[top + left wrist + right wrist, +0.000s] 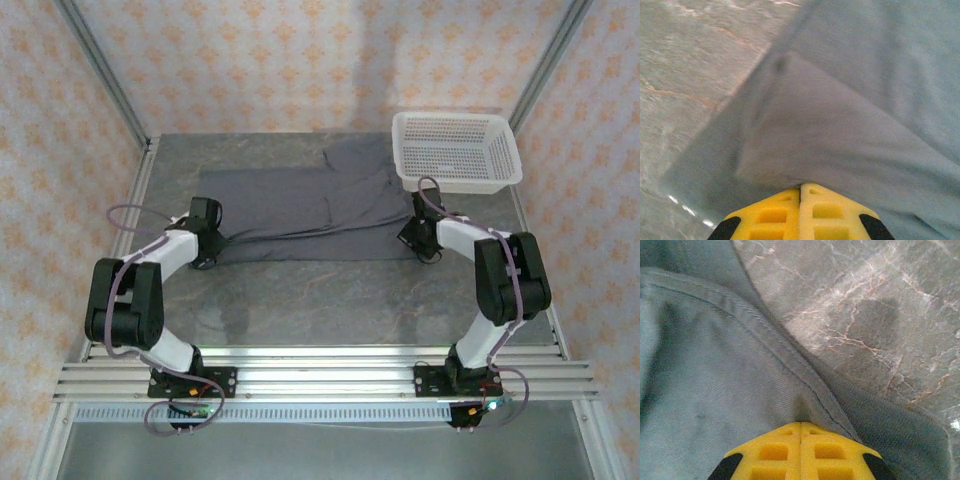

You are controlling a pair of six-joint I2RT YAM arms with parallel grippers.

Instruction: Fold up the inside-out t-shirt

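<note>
Next, the right gripper draws back toward my base with the stitched hem, toward the bare marble, then lets go, because the shirt lies close beside the basket.
The inside-out t-shirt lies spread flat and wrinkled across the back half of the grey marble table, its right part reaching back beside the basket's left side. My left gripper sits at the shirt's near left corner. In the left wrist view its yellow fingers are pressed together with a fold of the grey fabric pinched at their tips. My right gripper sits at the near right corner. Its fingers are closed on the shirt's stitched hem.
A white mesh basket stands at the back right, just beyond the right gripper, beside the shirt's edge. Bare marble table stretches between the shirt and the arm bases. Metal frame posts and patterned walls close in the sides and back.
</note>
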